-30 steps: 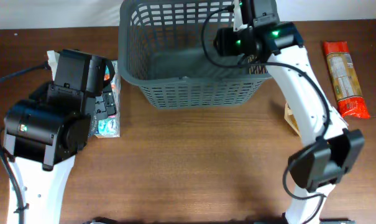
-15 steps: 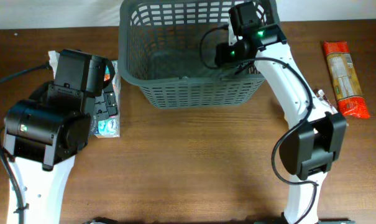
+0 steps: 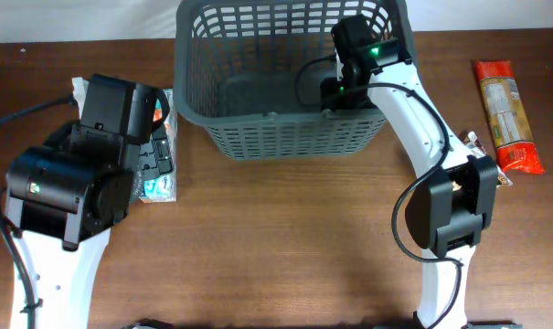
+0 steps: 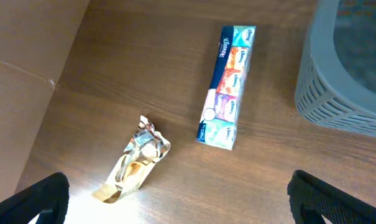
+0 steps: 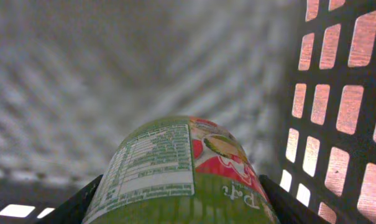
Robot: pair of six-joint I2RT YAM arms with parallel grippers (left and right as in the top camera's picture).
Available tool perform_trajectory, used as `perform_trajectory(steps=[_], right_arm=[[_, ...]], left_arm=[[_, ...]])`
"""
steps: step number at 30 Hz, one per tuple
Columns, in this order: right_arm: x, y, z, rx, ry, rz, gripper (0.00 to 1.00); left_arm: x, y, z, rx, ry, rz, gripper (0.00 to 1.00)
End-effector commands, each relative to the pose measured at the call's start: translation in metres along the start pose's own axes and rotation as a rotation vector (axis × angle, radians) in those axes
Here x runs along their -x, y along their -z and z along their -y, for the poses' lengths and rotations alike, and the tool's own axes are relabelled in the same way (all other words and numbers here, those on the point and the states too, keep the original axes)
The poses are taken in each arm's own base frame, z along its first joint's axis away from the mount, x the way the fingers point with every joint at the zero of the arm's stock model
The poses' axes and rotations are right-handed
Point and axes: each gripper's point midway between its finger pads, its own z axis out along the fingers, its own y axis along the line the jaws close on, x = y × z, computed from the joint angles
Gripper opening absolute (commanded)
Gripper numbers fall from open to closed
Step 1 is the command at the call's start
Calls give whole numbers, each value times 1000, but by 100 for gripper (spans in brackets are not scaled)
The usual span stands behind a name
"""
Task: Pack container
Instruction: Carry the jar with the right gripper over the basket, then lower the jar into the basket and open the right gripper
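Note:
The green canister (image 5: 181,174) still hangs just above the bottom of the basket, so next my right gripper will lower it onto the basket's bottom (image 5: 260,134) beside the basket's lattice side and let it go.
The container (image 3: 285,139), a big dark grey slotted basket, stands at the back middle of the table; one corner of it shows at the right of the left wrist view (image 4: 337,93). My right gripper (image 3: 342,87) reaches down inside it near its right wall. There it is shut on a green canister (image 5: 181,174) with a nutrition label and a red picture, held just above the basket floor (image 5: 113,74) and beside the lattice wall (image 5: 343,112). My left gripper (image 4: 184,205) hangs wide open over the table at the left, with nothing between its fingers.
A long multicoloured tissue pack (image 4: 228,87) lies left of the basket, with a crumpled gold wrapper (image 4: 138,162) nearer the table's left edge. At the far right lies an orange-red packet (image 3: 506,114). A small wrapper (image 3: 473,142) lies by the right arm.
My right arm has swung left and lowered the green canister deeper into the basket. The left arm has not moved.

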Motion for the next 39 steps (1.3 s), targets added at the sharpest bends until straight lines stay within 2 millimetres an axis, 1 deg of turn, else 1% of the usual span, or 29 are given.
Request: perform_trajectory(steps=[1,6,10,20,22,25,26,28,30,33,34,37,38,39], right_arm=[[-1,-2,6,-21,-16,-10,4],[-10,-9,8,-31,-15,-56,4],[-12,-13,8,-33,-15,-65,4],[-17,-14,9,-38,-14,-87,5],[-17,-14,9,-38,-14,-88,10],[-18,-14,9,-39,-14,-91,13],[-18,-14,9,-39,-14,-92,20],[-18,-14,9,-38,-14,-92,22],[-18,-14,9,-39,-14,-92,28],[-18,-14,9,-39,-14,-93,29],[-18,-14,9,-39,-14,-93,35],[-19,-14,9,-39,-14,-95,35],[-19,-14,9,-39,-14,-96,38],[-19,-13,9,-39,-14,-96,43]], left_arm=[[-2,-2,0,1,15,-14,99],[-4,-2,-2,8,10,-21,99],[-5,-2,-2,12,7,-24,99],[-5,-2,-2,12,7,-24,99],[-5,-2,-2,12,7,-24,99],[-5,-2,-3,13,7,-24,99],[-5,-2,-3,13,6,-25,99],[-5,-2,-3,13,7,-24,99],[-5,-2,-3,13,6,-26,99],[-6,-2,-3,14,5,-27,99],[-6,-2,-3,14,5,-27,99],[-6,-2,-3,14,5,-27,99],[-6,-2,-3,14,5,-27,99],[-6,-2,-3,14,5,-27,99]])
